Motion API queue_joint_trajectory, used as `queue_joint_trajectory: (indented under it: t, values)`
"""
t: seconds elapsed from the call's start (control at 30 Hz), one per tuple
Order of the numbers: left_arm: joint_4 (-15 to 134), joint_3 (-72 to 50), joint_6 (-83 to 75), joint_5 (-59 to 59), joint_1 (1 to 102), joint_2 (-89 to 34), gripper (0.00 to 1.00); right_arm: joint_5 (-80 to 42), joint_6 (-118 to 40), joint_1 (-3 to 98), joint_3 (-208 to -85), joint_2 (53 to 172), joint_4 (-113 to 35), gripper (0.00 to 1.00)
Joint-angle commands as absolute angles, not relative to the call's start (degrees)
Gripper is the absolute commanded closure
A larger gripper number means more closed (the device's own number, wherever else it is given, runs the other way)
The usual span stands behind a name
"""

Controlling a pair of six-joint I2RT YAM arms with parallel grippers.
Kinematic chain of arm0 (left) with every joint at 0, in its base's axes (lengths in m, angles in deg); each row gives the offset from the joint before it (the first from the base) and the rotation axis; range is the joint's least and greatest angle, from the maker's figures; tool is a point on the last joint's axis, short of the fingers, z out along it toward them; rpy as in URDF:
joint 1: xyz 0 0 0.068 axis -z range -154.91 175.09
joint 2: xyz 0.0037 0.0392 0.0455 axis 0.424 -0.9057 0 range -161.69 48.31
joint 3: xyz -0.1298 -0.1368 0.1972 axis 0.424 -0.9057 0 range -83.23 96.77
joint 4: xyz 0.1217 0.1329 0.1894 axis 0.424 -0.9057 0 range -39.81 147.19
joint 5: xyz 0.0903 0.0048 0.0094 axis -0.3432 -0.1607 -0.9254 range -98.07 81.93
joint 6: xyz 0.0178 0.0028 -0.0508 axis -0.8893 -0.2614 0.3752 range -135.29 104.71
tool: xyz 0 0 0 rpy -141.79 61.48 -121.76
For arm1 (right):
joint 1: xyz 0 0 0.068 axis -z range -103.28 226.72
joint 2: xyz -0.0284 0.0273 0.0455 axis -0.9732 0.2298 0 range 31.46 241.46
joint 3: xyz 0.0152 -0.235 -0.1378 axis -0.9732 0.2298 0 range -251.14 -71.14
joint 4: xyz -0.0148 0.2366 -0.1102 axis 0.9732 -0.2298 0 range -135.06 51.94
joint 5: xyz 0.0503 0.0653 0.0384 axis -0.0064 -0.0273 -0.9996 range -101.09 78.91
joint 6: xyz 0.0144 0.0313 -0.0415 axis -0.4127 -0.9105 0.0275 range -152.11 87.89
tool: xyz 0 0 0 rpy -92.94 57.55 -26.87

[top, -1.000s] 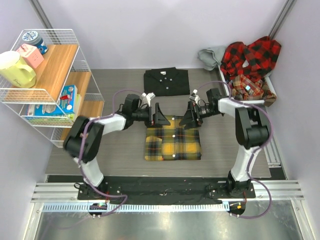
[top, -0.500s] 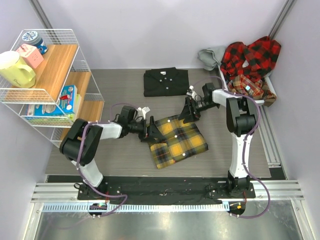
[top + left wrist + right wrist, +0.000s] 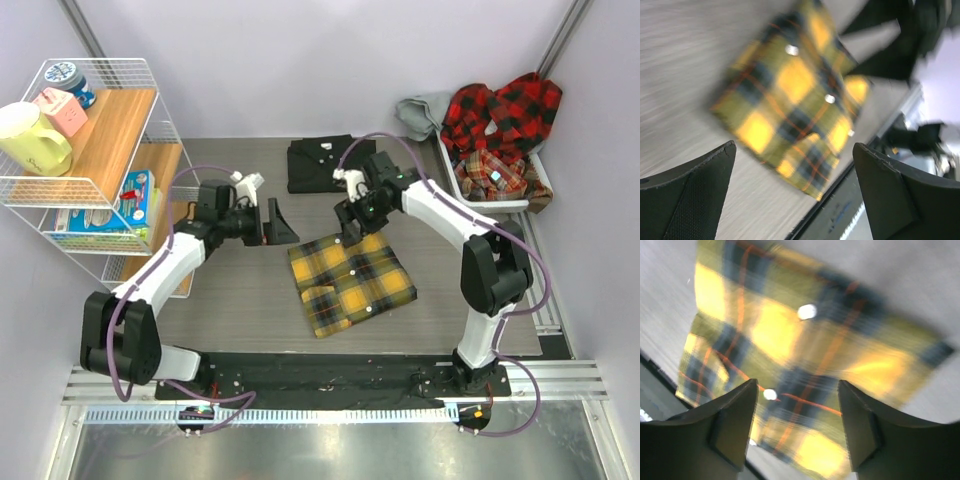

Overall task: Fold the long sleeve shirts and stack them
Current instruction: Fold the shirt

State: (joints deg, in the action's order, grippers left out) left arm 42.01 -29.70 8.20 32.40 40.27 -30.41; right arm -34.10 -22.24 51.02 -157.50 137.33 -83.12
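The yellow shirt's far edge [image 3: 321, 243] [image 3: 760, 49] lies flat on the table, lower than my open left gripper. My left gripper should next move down, back and to the right in the top view onto it.
A folded yellow-and-black plaid shirt [image 3: 351, 282] lies skewed on the grey table, blurred in the left wrist view [image 3: 795, 95] and the right wrist view [image 3: 805, 355]. A folded black shirt [image 3: 330, 163] lies behind it. Red-and-black plaid shirts [image 3: 503, 115] are heaped in a white bin [image 3: 487, 200] at the back right. My left gripper [image 3: 279, 223] [image 3: 795, 200] stands open to the left of the yellow shirt, apart from it. My right gripper [image 3: 352, 224] [image 3: 797, 427] hovers open over the yellow shirt's far edge, with nothing between its fingers.
A wire shelf [image 3: 150, 130] with a pale mug [image 3: 32, 138] and boxes stands at the left. A grey cloth [image 3: 423, 108] lies beside the bin. A black rail [image 3: 330, 372] runs along the near table edge.
The yellow shirt has been turned askew and shifted a little. My left gripper has pulled back to the left, off the shirt. The right gripper has moved left, its jaws narrowing.
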Motion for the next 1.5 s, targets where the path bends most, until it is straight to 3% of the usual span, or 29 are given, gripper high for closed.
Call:
queue_joint_trajectory:
  t: [0.0,0.23,0.43,0.47,0.57,0.67,0.8,0.93,1.23,1.47]
  values:
    - [35.1,-23.9,6.2,24.3,37.9,-28.8,0.0,-27.8,-26.7,46.9,-151.9,140.2,-83.8,0.23]
    - [20.4,-15.4,3.0,18.7,35.4,-30.1,0.0,-34.7,-10.8,42.4,-149.6,147.6,-88.8,0.23]
    - [21.8,-20.7,3.9,27.3,31.8,-24.6,0.0,-30.5,28.6,36.3,-146.1,142.3,-102.2,0.24]
    - [21.5,-22.0,3.6,28.3,31.6,-23.9,0.0,-28.9,38.8,36.2,-144.1,139.7,-102.7,0.25]
    - [21.7,-26.4,5.4,31.4,31.7,-23.3,0.0,-20.3,49.3,35.7,-137.9,132.5,-96.4,0.21]
    - [27.2,-31.7,13.0,33.6,31.9,-22.2,0.0,-21.7,47.4,36.3,-144.4,130.9,-95.6,0.2]
    - [42.5,-45.9,26.1,34.6,35.8,-20.9,0.0,-32.8,35.6,40.5,-153.4,128.8,-99.6,0.18]
    - [52.3,-47.4,28.7,31.1,45.7,-26.0,0.08,-34.6,28.1,44.3,-146.5,121.7,-98.9,0.17]
    - [74.7,-47.2,36.7,35.2,52.9,-44.4,0.31,-33.6,14.7,49.6,-129.8,113.4,-93.8,0.18]
    - [86.3,-46.4,41.5,37.3,55.5,-56.3,0.34,-32.8,12.8,50.3,-125.5,117.8,-88.9,0.19]
